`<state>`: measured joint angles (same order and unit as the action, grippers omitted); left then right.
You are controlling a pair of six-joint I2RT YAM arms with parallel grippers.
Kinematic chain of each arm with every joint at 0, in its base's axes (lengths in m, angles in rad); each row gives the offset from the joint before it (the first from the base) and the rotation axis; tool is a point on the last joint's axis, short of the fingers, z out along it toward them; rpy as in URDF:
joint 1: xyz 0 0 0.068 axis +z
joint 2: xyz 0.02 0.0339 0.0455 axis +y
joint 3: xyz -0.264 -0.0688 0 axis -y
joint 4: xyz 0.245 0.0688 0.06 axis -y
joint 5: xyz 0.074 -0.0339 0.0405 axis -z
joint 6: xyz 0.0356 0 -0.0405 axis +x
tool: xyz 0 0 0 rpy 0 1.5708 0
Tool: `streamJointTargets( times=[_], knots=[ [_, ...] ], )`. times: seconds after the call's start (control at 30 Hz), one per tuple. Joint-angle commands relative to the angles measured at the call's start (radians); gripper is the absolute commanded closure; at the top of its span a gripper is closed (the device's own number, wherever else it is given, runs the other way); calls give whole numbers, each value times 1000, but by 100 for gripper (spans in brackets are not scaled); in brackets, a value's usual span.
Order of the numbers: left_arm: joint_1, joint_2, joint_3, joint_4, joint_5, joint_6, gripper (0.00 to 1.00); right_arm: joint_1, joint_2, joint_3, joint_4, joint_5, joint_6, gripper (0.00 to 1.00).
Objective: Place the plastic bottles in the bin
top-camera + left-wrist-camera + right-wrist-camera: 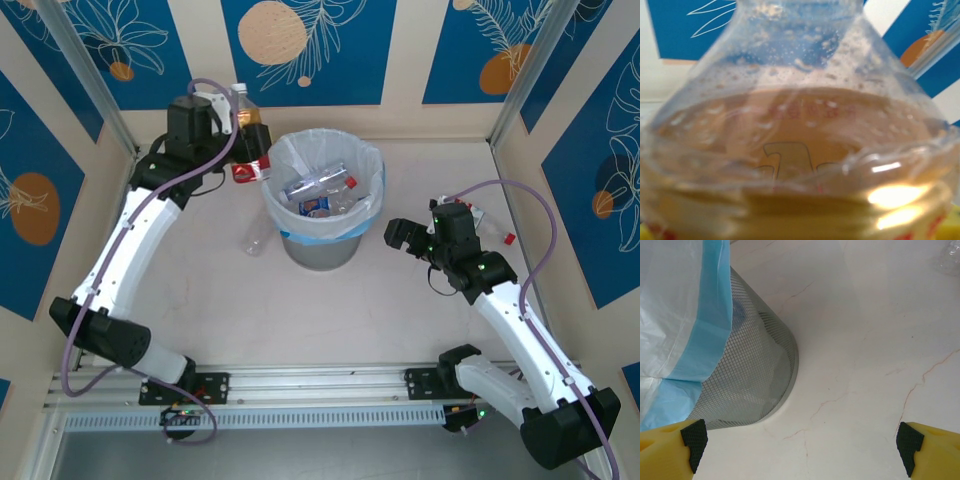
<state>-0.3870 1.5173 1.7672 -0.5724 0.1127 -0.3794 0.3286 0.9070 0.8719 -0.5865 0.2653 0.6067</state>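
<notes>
My left gripper carries the bottle with amber liquid over the bin's bag-lined opening (pixel 322 182) next and releases it, since the bottle is still beside the bin.
My left gripper (pixel 250 145) is shut on an upright plastic bottle (pixel 240 104) with a white cap, amber liquid and a red label, at the back of the table just left of the bin (pixel 372 175). That bottle (pixel 800 150) sits very close in the left wrist view. The round grey mesh bin, lined with a white bag with a blue edge, holds several bottles (pixel 322 190). A clear empty bottle (pixel 257 238) lies on the table left of the bin. My right gripper (pixel 403 236) stands open right of the bin, its gap (pixel 802 450) empty above bare table beside the bin (pixel 755 375).
Another small bottle with a red cap (pixel 496 228) lies behind the right arm near the right wall. A blurred clear bottle (pixel 951 260) lies at the top right of the right wrist view. Walls enclose the table at the back and both sides.
</notes>
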Motion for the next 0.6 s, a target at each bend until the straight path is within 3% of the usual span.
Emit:
streamJointTargets(
  times=[0.0,0.37,0.57],
  knots=[
    [-35,64,69,22,47,40,41,-4,5,-1,26,-12,16,0],
    [-110,229,171,-6,36,110,41,-4,33,3,49,-35,28,0],
    [-165,285,175,-12,-19,248,40,-5,39,-2,61,-38,29,0]
  ],
)
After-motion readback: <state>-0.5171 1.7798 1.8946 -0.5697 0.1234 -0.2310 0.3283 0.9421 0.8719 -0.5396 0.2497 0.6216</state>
